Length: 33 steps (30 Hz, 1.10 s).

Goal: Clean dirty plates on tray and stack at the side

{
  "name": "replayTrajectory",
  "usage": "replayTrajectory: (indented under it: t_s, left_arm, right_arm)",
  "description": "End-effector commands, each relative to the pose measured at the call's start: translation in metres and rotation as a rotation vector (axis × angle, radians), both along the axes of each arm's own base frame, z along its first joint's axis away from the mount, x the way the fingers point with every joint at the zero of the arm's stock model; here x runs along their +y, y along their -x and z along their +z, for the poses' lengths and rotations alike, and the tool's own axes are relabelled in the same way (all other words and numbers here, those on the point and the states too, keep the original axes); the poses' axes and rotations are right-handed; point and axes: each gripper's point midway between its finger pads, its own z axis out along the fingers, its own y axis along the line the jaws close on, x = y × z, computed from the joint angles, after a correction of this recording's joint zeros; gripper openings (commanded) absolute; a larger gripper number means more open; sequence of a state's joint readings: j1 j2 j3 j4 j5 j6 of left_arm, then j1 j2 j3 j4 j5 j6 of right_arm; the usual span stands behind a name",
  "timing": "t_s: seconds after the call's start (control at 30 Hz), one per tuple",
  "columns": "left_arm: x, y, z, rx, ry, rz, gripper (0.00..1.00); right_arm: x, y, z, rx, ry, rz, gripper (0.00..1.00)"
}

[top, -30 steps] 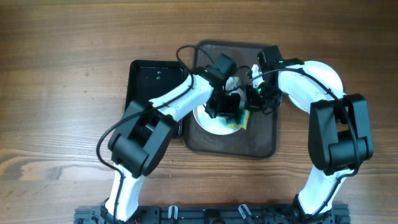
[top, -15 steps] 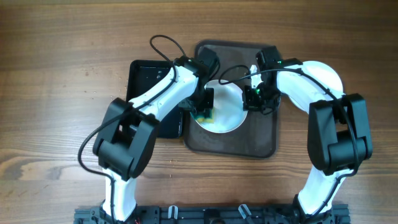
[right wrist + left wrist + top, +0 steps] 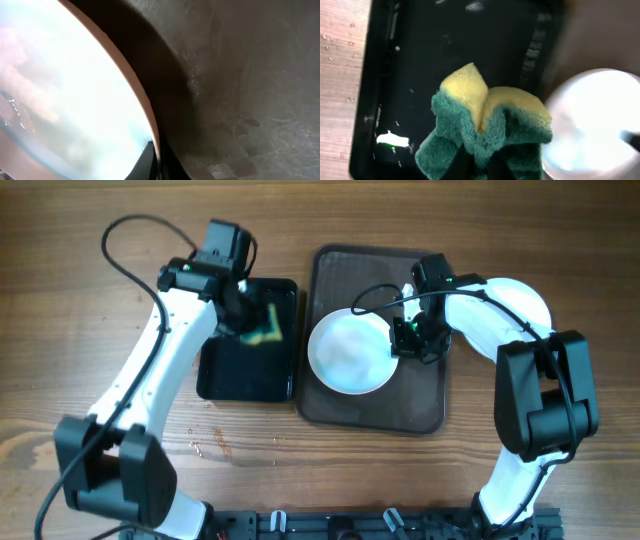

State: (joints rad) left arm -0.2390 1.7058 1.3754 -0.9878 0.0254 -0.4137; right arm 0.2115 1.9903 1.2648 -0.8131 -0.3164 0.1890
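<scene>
I should lift this plain plate across to the other plate, right of my right gripper in the overhead view, then lower and release it there.
One white plate (image 3: 347, 354) lies on the dark brown tray (image 3: 420, 405); its centre looks plain white. My right gripper (image 3: 405, 338) is shut on the plate's right rim. In the right wrist view, its jaws (image 3: 155, 161) pinch the rim of the plate (image 3: 65, 95) above the tray's textured floor (image 3: 250, 75). My left gripper (image 3: 250, 320) is shut on a yellow-and-green sponge (image 3: 265, 326) and holds it over the black tub (image 3: 245, 375). The left wrist view shows the sponge (image 3: 490, 125) in the gripper (image 3: 477, 167), the tub (image 3: 420, 45) below it and the plate (image 3: 595, 120) at the right.
A white round shape (image 3: 528, 298), likely another plate, lies on the wood right of the tray, partly under my right arm. The tub stands right against the tray's left side. Water drops lie on the wood (image 3: 215, 442) in front of the tub.
My left arm has lifted the sponge off the plate and swung left until it is over the black tub. The plate now shows uncovered. The right gripper has stayed on the rim.
</scene>
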Motion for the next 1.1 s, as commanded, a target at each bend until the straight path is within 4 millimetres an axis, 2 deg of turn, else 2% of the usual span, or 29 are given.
replayTrajectory:
  t_s: [0.0, 0.07, 0.1, 0.13, 0.2, 0.23, 0.27, 0.3, 0.33, 0.37, 0.43, 0.5, 0.57, 0.67, 0.73, 0.8, 0.87, 0.93, 1.0, 1.07]
  left_arm:
    - [0.024, 0.019, -0.075, 0.109, -0.064, 0.065, 0.04]
    - [0.018, 0.026, -0.094, 0.123, -0.019, 0.06, 0.04]
    - [0.015, 0.025, -0.094, 0.121, 0.001, 0.056, 0.04]
    - [0.013, 0.024, -0.091, 0.112, 0.011, 0.054, 0.11]
    - [0.011, 0.019, -0.081, 0.087, 0.023, 0.051, 0.5]
    - [0.011, 0.018, -0.073, 0.077, 0.025, 0.048, 0.57]
    - [0.012, 0.016, -0.058, 0.06, 0.029, 0.051, 0.72]
    - [0.013, 0.014, -0.047, 0.047, 0.032, 0.056, 1.0]
    - [0.015, 0.013, -0.033, 0.031, 0.036, 0.062, 1.0]
    - [0.021, 0.012, -0.007, -0.002, 0.043, 0.08, 1.0]
    - [0.034, 0.014, 0.023, -0.054, 0.053, 0.113, 1.0]
    - [0.058, 0.018, 0.059, -0.143, 0.065, 0.179, 1.0]
    - [0.078, 0.022, 0.079, -0.204, 0.068, 0.236, 1.0]
    - [0.12, 0.035, 0.112, -0.311, 0.062, 0.362, 1.0]
    - [0.135, 0.042, 0.121, -0.34, 0.055, 0.41, 1.0]
    - [0.14, 0.047, 0.124, -0.344, 0.051, 0.429, 1.0]
    - [0.141, 0.051, 0.122, -0.329, 0.05, 0.433, 1.0]
    - [0.14, 0.051, 0.121, -0.325, 0.05, 0.433, 1.0]
    - [0.14, 0.051, 0.121, -0.324, 0.05, 0.433, 1.0]
    - [0.14, 0.051, 0.121, -0.325, 0.05, 0.433, 1.0]
  right_arm:
    - [-0.019, 0.004, -0.019, 0.016, 0.096, -0.005, 0.04]
    - [-0.019, 0.006, -0.019, 0.023, 0.098, -0.004, 0.04]
    - [-0.02, 0.008, -0.019, 0.03, 0.099, -0.004, 0.04]
    - [-0.02, 0.008, -0.019, 0.03, 0.1, -0.004, 0.04]
    - [-0.02, 0.008, -0.018, 0.029, 0.099, -0.002, 0.04]
    - [-0.02, 0.007, -0.018, 0.026, 0.099, 0.002, 0.04]
    - [-0.02, 0.007, -0.015, 0.017, 0.097, 0.021, 0.04]
    - [-0.019, 0.006, -0.011, 0.008, 0.096, 0.024, 0.04]
    - [-0.019, 0.003, -0.005, -0.008, 0.093, 0.024, 0.04]
    - [-0.018, -0.003, 0.011, -0.057, 0.083, 0.023, 0.04]
    - [-0.016, -0.011, 0.04, -0.132, 0.069, 0.034, 0.04]
    - [-0.015, -0.019, 0.08, -0.205, 0.086, 0.074, 0.04]
    - [-0.016, -0.026, 0.107, -0.253, 0.124, 0.091, 0.04]
    - [0.007, -0.041, 0.151, -0.35, 0.105, 0.149, 0.04]
    - [0.028, -0.056, 0.172, -0.447, 0.087, 0.176, 0.04]
    - [0.052, -0.072, 0.183, -0.56, 0.086, 0.204, 0.04]
    - [0.089, -0.081, 0.191, -0.674, 0.1, 0.253, 0.04]
    - [0.117, -0.083, 0.193, -0.754, 0.148, 0.289, 0.04]
    - [0.131, -0.091, 0.195, -0.85, 0.263, 0.281, 0.04]
    - [0.143, -0.094, 0.206, -0.951, 0.365, 0.265, 0.04]
